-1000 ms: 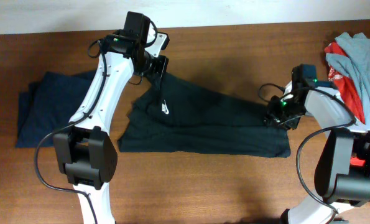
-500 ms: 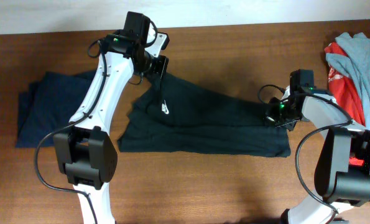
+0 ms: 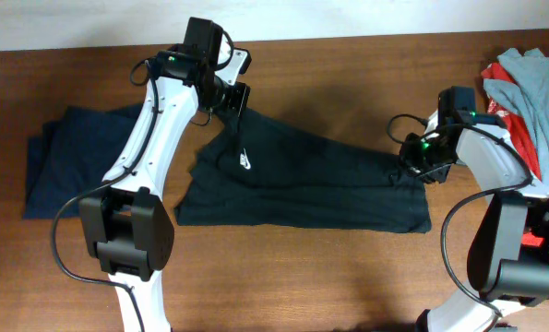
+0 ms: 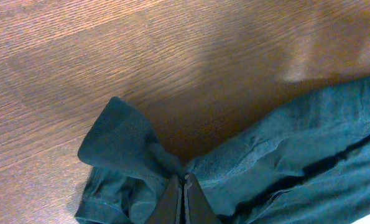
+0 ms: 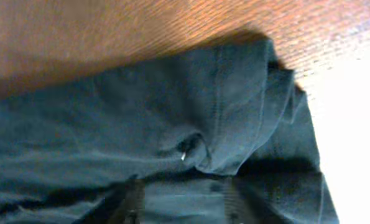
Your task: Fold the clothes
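Observation:
The pinched corner goes back with my left gripper next. It comes free over the teal garment's near part, which lies spread back from the gripper.
A dark teal garment [image 3: 320,180] with a small white logo lies spread across the middle of the table. My left gripper [image 3: 234,100] is shut on its far left corner; in the left wrist view the closed fingertips [image 4: 183,198] pinch bunched cloth [image 4: 284,149]. My right gripper [image 3: 423,166] hovers over the garment's right end. In the right wrist view its fingers [image 5: 181,200] stand apart and open over the cloth [image 5: 110,124], with a raised fold just ahead of them.
A folded navy garment [image 3: 66,161] lies at the left of the table. A pile of grey and red clothes [image 3: 532,88] sits at the far right edge. Bare wood lies along the front of the table [image 3: 302,277].
My right gripper has shifted slightly back and to the right over the garment's right end. The left arm and the garment have not visibly moved.

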You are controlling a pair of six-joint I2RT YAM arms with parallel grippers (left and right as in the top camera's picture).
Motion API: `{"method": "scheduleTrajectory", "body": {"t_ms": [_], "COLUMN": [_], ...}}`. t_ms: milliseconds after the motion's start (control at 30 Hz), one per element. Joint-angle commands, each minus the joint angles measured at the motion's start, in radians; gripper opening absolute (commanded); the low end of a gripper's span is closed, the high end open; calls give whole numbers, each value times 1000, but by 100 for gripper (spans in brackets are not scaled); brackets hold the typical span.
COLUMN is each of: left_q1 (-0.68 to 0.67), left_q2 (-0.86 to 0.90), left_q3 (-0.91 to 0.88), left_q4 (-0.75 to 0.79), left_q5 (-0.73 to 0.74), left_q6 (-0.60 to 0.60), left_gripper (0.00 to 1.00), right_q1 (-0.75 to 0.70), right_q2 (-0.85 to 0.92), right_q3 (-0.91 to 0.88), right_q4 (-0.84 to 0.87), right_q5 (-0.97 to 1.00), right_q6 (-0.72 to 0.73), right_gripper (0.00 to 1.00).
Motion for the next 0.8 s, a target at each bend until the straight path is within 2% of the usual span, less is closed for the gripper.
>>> {"method": "scheduleTrajectory", "body": {"t_ms": [0,267,533,667,767], "left_q1": [5,5,5,5,5], "left_q2": [-6,-6,-6,-6,-6], "left_q3": [14,14,14,14,14], "left_q4": [-1,-1,-2,-2,-2], "left_q5": [-10,-10,-10,-10,-10], "left_q6": [20,20,20,20,20], "left_gripper": [0,0,0,0,0], "right_q1": [6,6,5,5,5], "right_q2": [3,32,54,64,64], "right_q3": [-45,-123,-124,-124,-124], "right_q4": [37,139,137,150,164], "right_q5": [-18,-67,96,117,117], "right_q6": [38,71,68,63,62], "right_gripper": [55,54,49,42,33]}}
